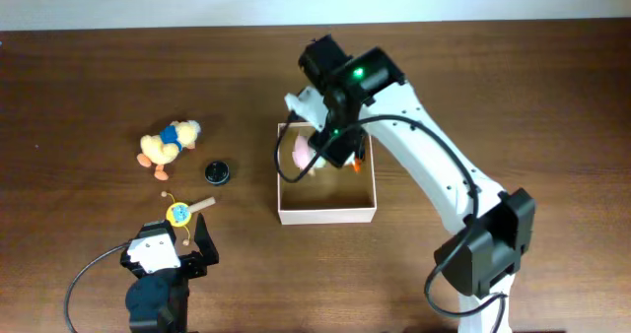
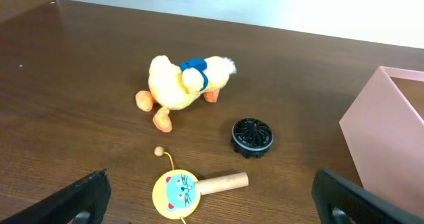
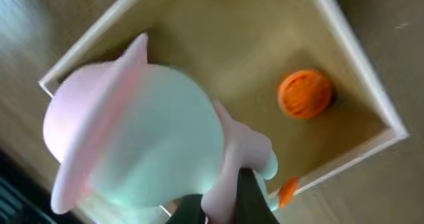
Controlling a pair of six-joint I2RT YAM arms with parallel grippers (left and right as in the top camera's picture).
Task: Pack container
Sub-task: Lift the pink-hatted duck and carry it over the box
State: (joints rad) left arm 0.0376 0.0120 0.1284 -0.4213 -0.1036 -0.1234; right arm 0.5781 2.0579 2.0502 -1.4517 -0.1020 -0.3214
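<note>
Next, the right gripper moves back and down over the near part of the container's bottom, since it lies bare, and releases the pink and pale-green soft toy low inside.
The container is a square white box with a tan inside, at the table's middle; it also shows in the right wrist view and at the right edge of the left wrist view. My right gripper is shut on a pink and pale-green soft toy and holds it above the container's left part. An orange ball lies inside the container. My left gripper is open and empty just in front of a yellow cat-face rattle drum.
A yellow plush duck with a blue scarf lies at the left, also in the left wrist view. A black round cap sits between the duck and the container. The rattle drum lies near the left gripper.
</note>
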